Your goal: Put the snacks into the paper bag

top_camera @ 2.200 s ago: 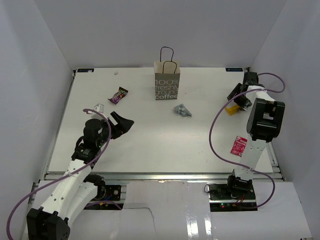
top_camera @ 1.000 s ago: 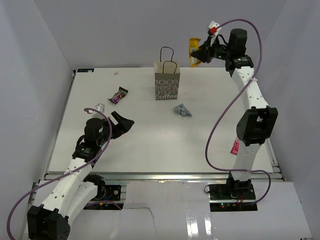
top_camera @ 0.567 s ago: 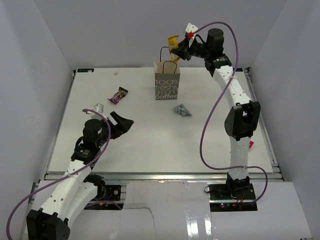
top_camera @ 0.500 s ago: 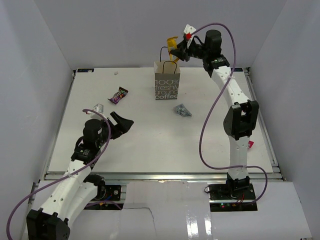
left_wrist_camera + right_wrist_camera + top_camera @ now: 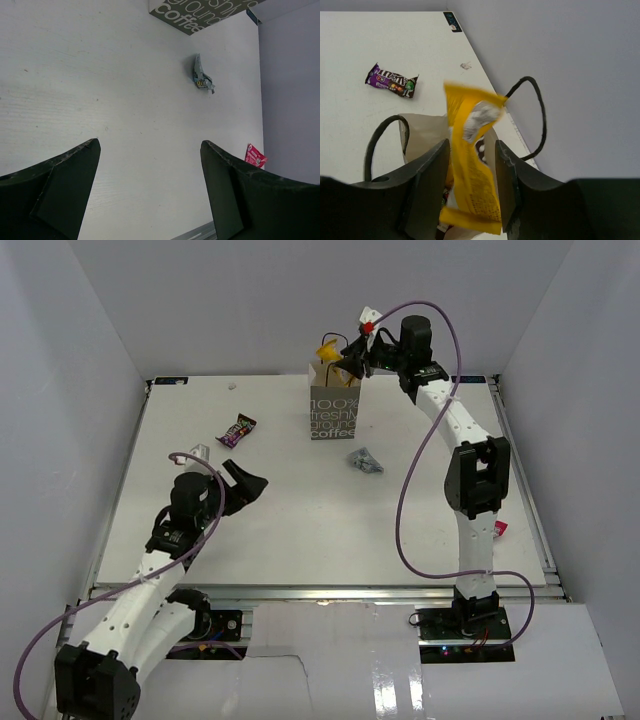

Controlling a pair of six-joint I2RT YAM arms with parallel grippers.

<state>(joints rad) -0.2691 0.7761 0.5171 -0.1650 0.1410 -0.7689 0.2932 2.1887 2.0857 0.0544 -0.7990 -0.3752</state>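
My left gripper moves its open fingers outward and down onto the packet next, since the middle of the dark purple packet [image 5: 237, 429] lies outward and below.
The grey-brown paper bag [image 5: 334, 410] stands upright at the back middle of the table. My right gripper [image 5: 345, 358] hangs over its open mouth [image 5: 422, 132]. The jaws stand apart with the yellow bar [image 5: 470, 165] loose and blurred between them, its lower end inside the bag. Other packets show dimly inside the bag. A dark purple packet [image 5: 237, 429] lies left of the bag and also shows in the right wrist view [image 5: 391, 81]. A silvery grey packet [image 5: 365, 460] lies right of the bag's front. A red packet [image 5: 498, 529] lies at the right edge. My left gripper [image 5: 250, 483] is open and empty.
White walls close the table on three sides. The left wrist view shows the bag's base [image 5: 200, 12], the silvery grey packet [image 5: 202, 77], the red packet [image 5: 255, 156] and my left gripper [image 5: 150, 145]. The right arm's purple cable loops above the table's right half.
My right gripper carried the yellow bar from the right side up and leftward to the bag's mouth, lowered slightly, and its jaws have parted around the bar. The left arm has barely moved.
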